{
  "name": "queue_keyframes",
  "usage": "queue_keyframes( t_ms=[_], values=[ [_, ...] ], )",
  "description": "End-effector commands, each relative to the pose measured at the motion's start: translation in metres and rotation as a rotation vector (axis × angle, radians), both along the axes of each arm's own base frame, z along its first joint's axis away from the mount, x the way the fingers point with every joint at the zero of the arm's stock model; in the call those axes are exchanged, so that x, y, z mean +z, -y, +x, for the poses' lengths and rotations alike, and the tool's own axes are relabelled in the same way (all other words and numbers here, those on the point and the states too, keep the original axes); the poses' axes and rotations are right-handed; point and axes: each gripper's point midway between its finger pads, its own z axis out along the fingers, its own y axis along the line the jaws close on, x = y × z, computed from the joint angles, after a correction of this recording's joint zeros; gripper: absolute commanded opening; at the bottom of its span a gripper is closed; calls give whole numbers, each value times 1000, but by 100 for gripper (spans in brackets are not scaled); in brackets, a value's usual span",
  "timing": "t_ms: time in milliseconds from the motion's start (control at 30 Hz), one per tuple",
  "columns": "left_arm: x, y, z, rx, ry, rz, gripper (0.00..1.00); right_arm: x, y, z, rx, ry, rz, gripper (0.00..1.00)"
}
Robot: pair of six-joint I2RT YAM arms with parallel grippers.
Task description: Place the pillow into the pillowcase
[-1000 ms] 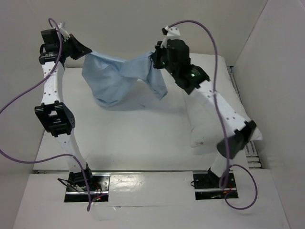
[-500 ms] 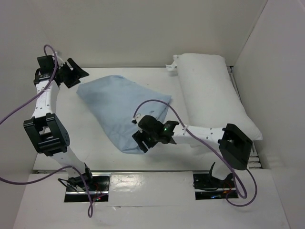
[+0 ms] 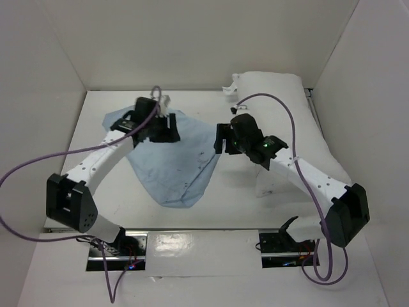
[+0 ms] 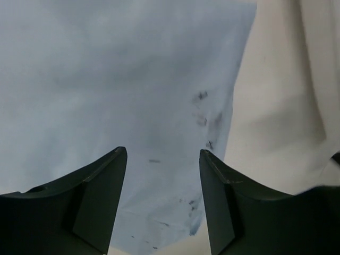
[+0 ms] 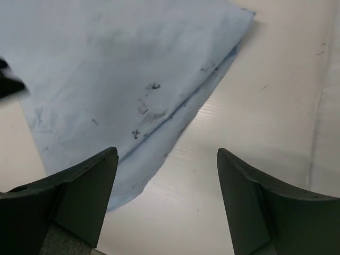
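Observation:
The pillowcase's lower layer shows beyond the pillowcase's dark-marked top-layer edge [image 3: 200, 167] [image 4: 211, 141]. My left gripper should move down onto that edge next, toward the right in the top view.
The light blue pillowcase [image 3: 174, 165] lies flat and wrinkled on the table, left of centre. The plump white pillow [image 3: 281, 109] rests along the right side, and my right arm crosses over its lower part. My left gripper [image 3: 169, 128] hovers open over the upper part of the pillowcase [image 4: 127, 79] with nothing between its fingers [image 4: 101, 196]. My right gripper [image 3: 220, 139] stands open at the right edge of the pillowcase [image 5: 117, 64]. Bare table shows between its fingers [image 5: 249, 202].
White walls close in the table [image 3: 230, 198] on the left, back and right. Purple cables loop from both arms. The arm bases sit at the near edge, on a white board.
A second ago both grippers held the pillowcase up, shut on its corners. They have let go, the cloth now lies flat, and my left arm has come in over it while my right has drawn back to its right edge.

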Motion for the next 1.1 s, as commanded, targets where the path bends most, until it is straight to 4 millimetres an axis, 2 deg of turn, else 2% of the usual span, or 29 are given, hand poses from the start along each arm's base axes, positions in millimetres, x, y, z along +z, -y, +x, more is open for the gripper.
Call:
queue_keyframes(
  t_ms=[0, 33, 67, 100, 133, 167, 233, 300, 367, 400, 533, 700, 767, 833, 900, 933, 967, 1000, 1067],
  values=[
    [-58, 43, -27, -81, -127, 79, 70, 28, 25, 17, -129, 33, 41, 82],
    [-63, 60, -33, -109, -141, 74, 72, 27, 33, 20, -163, 28, 36, 84],
    [-71, 84, -46, -164, -144, 94, 72, 33, 46, 26, -199, 41, 45, 84],
    [-73, 96, -47, -169, -141, 109, 74, 32, 52, 26, -208, 38, 52, 84],
    [-82, 118, -51, -210, -142, 141, 74, 32, 56, 28, -216, 33, 59, 84],
    [-87, 126, -49, -213, -138, 165, 74, 33, 68, 30, -245, 33, 57, 84],
    [-107, 136, -46, -220, -160, 242, 72, 35, 74, 30, -262, 25, 70, 84],
    [-118, 142, -43, -227, -166, 288, 71, 33, 83, 26, -278, 23, 68, 84],
    [-134, 144, -46, -247, -194, 319, 70, 34, 90, 24, -294, 29, 71, 83],
    [-138, 139, -42, -222, -185, 350, 69, 34, 100, 25, -322, 31, 72, 81],
    [-145, 129, -34, -177, -170, 409, 60, 34, 104, 27, -324, 21, 88, 81],
    [-153, 123, -31, -158, -172, 443, 58, 26, 105, 26, -318, 4, 92, 81],
    [-164, 122, -33, -161, -192, 459, 55, 26, 105, 26, -318, 4, 92, 81],
    [-165, 121, -35, -155, -204, 461, 37, 23, 104, 27, -318, -4, 88, 81],
    [-154, 121, -30, -143, -181, 460, 23, 23, 104, 27, -318, -4, 88, 81],
    [-151, 116, -31, -123, -181, 474, 5, 23, 103, 26, -310, -7, 93, 81],
    [-141, 119, -27, -120, -161, 458, 0, 23, 103, 26, -304, -5, 86, 81],
    [-127, 117, -23, -108, -143, 441, 0, 23, 101, 25, -297, -8, 91, 81],
    [-109, 104, -18, -85, -142, 440, 0, 23, 99, 30, -261, 0, 68, 81]
  ],
)
